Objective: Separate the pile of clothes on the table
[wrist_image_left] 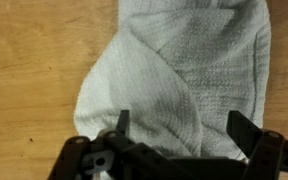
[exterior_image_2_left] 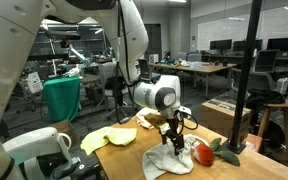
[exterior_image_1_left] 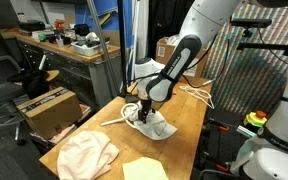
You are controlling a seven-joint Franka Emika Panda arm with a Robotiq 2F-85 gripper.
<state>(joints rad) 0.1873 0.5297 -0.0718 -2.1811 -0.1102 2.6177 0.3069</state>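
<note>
My gripper moves down onto the fold of the white cloth just below next, since the gripper's open fingers already straddle that fold.
A white cloth (wrist_image_left: 184,70) lies crumpled on the wooden table (wrist_image_left: 24,60). My gripper (wrist_image_left: 184,125) hangs just over its near edge, open, with one finger on each side of a fold and nothing pinched. Both exterior views show the gripper (exterior_image_1_left: 142,108) (exterior_image_2_left: 170,128) pointing down at the white cloth (exterior_image_1_left: 154,127) (exterior_image_2_left: 169,160). A peach-beige cloth (exterior_image_1_left: 87,155) and a pale yellow one (exterior_image_1_left: 144,170) lie apart at the table's near end. The pale yellow cloth (exterior_image_2_left: 109,138) and a red toy vegetable with green leaves (exterior_image_2_left: 204,153) flank the white one.
A thin white looped cord (exterior_image_1_left: 199,95) lies on the table (exterior_image_1_left: 189,120) beyond the gripper. Cardboard boxes (exterior_image_1_left: 49,105) stand on the floor beside the table, before a cluttered workbench (exterior_image_1_left: 54,45). A dark pole (exterior_image_2_left: 246,80) rises at the table's edge.
</note>
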